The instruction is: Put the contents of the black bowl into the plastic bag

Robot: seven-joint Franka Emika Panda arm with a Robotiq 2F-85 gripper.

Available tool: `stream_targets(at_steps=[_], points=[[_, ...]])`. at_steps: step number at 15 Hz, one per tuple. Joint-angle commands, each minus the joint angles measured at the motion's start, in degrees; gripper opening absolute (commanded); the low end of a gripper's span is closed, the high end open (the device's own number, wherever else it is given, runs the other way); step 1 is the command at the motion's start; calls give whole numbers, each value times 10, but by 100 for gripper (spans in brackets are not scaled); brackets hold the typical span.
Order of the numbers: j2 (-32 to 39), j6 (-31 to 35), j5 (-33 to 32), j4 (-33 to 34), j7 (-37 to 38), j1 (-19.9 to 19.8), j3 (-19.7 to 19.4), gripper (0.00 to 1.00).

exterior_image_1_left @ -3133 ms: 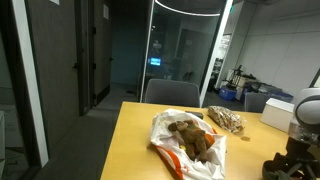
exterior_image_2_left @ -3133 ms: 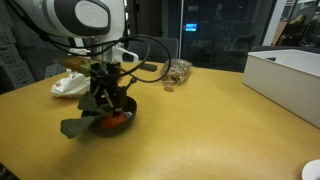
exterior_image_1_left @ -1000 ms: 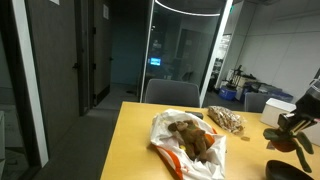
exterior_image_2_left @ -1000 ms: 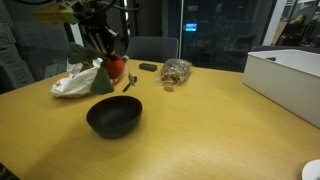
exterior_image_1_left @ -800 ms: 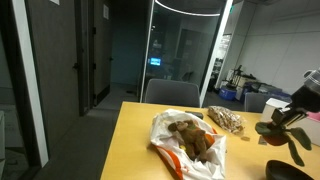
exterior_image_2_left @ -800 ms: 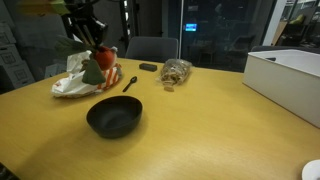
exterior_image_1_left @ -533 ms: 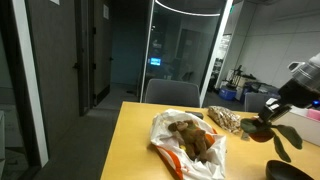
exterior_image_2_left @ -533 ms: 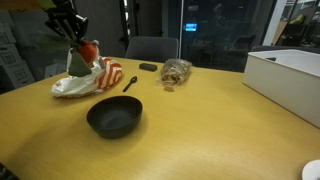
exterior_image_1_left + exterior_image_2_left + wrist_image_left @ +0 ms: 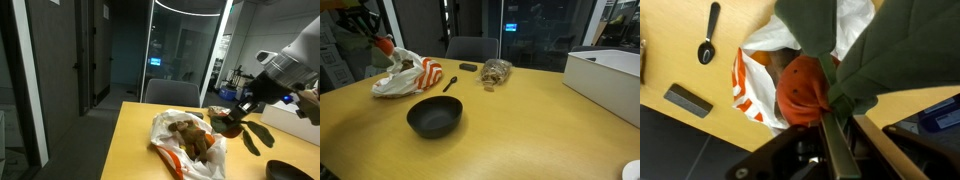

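Observation:
The orange plush toy is in my gripper above the bag's edge, and I need to move it toward the brown contents, then down into the bag's opening.
My gripper (image 9: 843,114) is shut on an orange-red plush toy (image 9: 805,85) with big green leaves (image 9: 865,40). It hangs over the crinkled white plastic bag (image 9: 758,55). In both exterior views the gripper (image 9: 238,116) (image 9: 373,36) holds the toy (image 9: 383,44) just above the bag (image 9: 170,135) (image 9: 408,78). The brown fuzzy contents (image 9: 192,137) lie in the bag's open mouth. The black bowl (image 9: 433,116) stands apart from the bag with nothing showing inside it. Its rim (image 9: 283,171) also peeks in at a frame corner.
A black spoon (image 9: 450,82) (image 9: 708,35) and a flat black block (image 9: 468,67) (image 9: 688,100) lie beside the bag. A clear bag with a speckled tan lump (image 9: 497,72) sits further back. A white box (image 9: 610,80) fills one end of the wooden table (image 9: 520,130).
Three seconds ago the gripper was at the bowl with the toy. Over the last second it has carried the toy away from the bowl to above the bag, still shut.

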Motion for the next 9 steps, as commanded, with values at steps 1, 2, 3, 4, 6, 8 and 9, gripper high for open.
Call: stream_targets(at_steps=[1, 2, 3, 4, 6, 8, 9], points=[[91, 29, 11, 59, -36, 13, 11, 10], [110, 28, 12, 71, -42, 15, 14, 11], [131, 30, 9, 86, -46, 14, 20, 11], [151, 29, 10, 101, -52, 13, 25, 11], [192, 26, 1, 134, -58, 5, 37, 11], [226, 19, 9, 165, -72, 1, 42, 11], [244, 13, 21, 179, -89, 0, 43, 11]])
